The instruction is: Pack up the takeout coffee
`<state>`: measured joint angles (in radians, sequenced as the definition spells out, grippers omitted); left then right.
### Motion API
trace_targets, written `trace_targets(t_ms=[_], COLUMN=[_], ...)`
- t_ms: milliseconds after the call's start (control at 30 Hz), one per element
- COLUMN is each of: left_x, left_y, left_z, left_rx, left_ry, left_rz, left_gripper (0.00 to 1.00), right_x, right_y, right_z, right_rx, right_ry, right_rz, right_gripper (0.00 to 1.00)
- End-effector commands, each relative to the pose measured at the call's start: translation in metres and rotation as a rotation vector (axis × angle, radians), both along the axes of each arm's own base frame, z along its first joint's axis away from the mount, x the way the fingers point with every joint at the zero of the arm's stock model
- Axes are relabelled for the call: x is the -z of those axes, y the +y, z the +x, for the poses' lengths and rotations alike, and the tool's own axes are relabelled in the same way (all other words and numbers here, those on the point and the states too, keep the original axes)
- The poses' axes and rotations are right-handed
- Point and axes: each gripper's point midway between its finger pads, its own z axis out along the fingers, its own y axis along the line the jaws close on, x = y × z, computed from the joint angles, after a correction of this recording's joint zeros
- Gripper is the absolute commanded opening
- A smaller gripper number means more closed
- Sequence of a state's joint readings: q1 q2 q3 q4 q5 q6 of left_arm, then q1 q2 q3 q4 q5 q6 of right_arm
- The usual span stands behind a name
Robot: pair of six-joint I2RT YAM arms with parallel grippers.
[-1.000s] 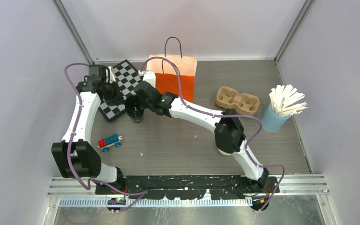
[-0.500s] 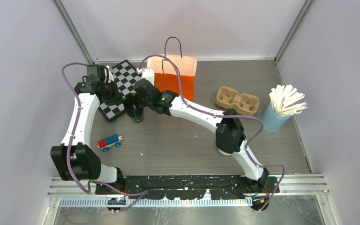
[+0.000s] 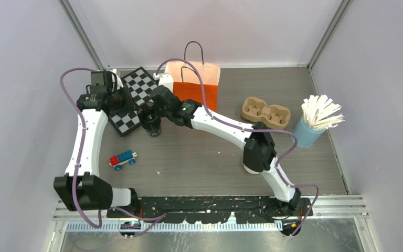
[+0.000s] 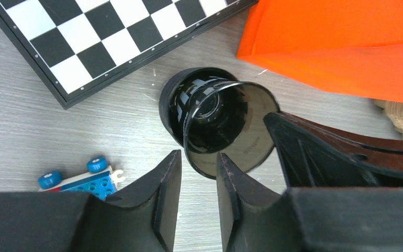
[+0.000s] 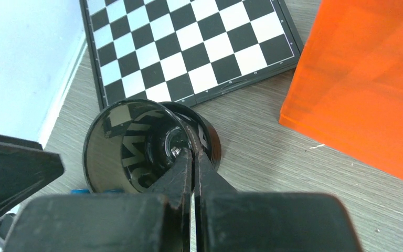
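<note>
The right gripper rises next, brings the smoky clear cup back and lowers it onto bare tabletop, since that spot lies to the gripper's right in the top view.
No cup with a white sip lid shows in any view; the takeout coffee is hidden or out of view. The orange paper bag [image 3: 197,86] stands open at the back centre. A black lidless cup [image 3: 150,123] stands left of it, in front of the chessboard. My right gripper [image 3: 153,111] is shut on a smoky clear cup's rim, one finger inside the wall and one outside [image 5: 190,156]. My left gripper [image 4: 198,169] is open and empty, its fingertips just short of the smoky clear cup's rim [image 4: 225,131]. In the top view it [image 3: 130,107] hovers over the chessboard's near edge.
A chessboard [image 3: 136,89] lies at the back left, against the black cup. A blue and red toy car [image 3: 122,159] sits nearer on the left. A cardboard cup carrier [image 3: 266,112] and a blue holder of white sticks [image 3: 315,126] stand at the right.
The right gripper and the smoky clear cup it holds have risen a little. The left arm has risen slightly, its gripper still beside the cups.
</note>
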<state>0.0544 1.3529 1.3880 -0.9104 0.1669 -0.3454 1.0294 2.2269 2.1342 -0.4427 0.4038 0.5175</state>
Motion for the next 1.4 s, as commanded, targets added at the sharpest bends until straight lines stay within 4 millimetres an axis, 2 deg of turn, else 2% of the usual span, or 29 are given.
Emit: trace_targets(t_ms=[0, 133, 300, 367, 400, 433, 467, 567, 700, 767, 867, 967, 1133, 1267, 1367], left_x=[-0.069, -0.096, -0.114, -0.118, -0.119, -0.120, -0.120, -0.117, -0.123, -0.123, -0.113, -0.095, -0.070, -0.045, -0.035], left_y=[0.000, 0.000, -0.005, -0.011, -0.015, -0.020, -0.025, -0.034, -0.059, -0.076, -0.093, -0.104, -0.124, -0.134, -0.134], left_z=[-0.011, -0.022, -0.034, -0.040, -0.044, -0.049, -0.054, -0.070, -0.085, -0.090, -0.101, -0.116, -0.129, -0.133, -0.137], left_rx=[-0.026, -0.044, -0.013, 0.021, 0.041, 0.064, 0.086, 0.122, 0.222, 0.294, 0.379, 0.444, 0.505, 0.549, 0.586], left_ry=[-0.193, -0.277, -0.318, -0.327, -0.332, -0.335, -0.331, -0.339, -0.414, -0.423, -0.394, -0.359, -0.315, -0.271, -0.255], left_rz=[-0.006, -0.008, -0.015, -0.030, -0.046, -0.063, -0.078, -0.113, -0.220, -0.295, -0.349, -0.363, -0.424, -0.358, -0.281], left_gripper=[0.40, 0.59, 0.74, 0.89, 0.97, 0.99, 1.00, 1.00, 1.00, 1.00, 1.00, 1.00, 1.00, 1.00, 1.00], right_x=[-0.103, -0.123, -0.142, -0.148, -0.149, -0.148, -0.142, -0.140, -0.117, -0.095, -0.057, -0.027, 0.014, 0.047, 0.063], right_y=[-0.009, -0.012, -0.015, -0.023, -0.027, -0.034, -0.045, -0.082, -0.118, -0.133, -0.165, -0.184, -0.200, -0.200, -0.202], right_z=[-0.008, -0.015, -0.022, -0.026, -0.028, -0.031, -0.033, -0.041, -0.059, -0.072, -0.088, -0.102, -0.116, -0.120, -0.123], right_rx=[0.010, 0.000, -0.019, -0.014, -0.013, -0.009, 0.005, 0.053, 0.052, 0.030, 0.052, 0.071, 0.090, 0.110, 0.119], right_ry=[-0.085, -0.089, -0.096, -0.094, -0.091, -0.090, -0.090, -0.123, -0.102, -0.065, -0.018, 0.026, 0.086, 0.149, 0.173], right_rz=[0.223, 0.302, 0.331, 0.330, 0.321, 0.306, 0.273, 0.218, 0.115, 0.057, -0.013, -0.023, -0.026, -0.043, -0.047], right_gripper=[0.00, 0.00, 0.00, 0.00, 0.00, 0.00, 0.00, 0.00, 0.00, 0.00, 0.00, 0.00, 0.00, 0.00, 0.00])
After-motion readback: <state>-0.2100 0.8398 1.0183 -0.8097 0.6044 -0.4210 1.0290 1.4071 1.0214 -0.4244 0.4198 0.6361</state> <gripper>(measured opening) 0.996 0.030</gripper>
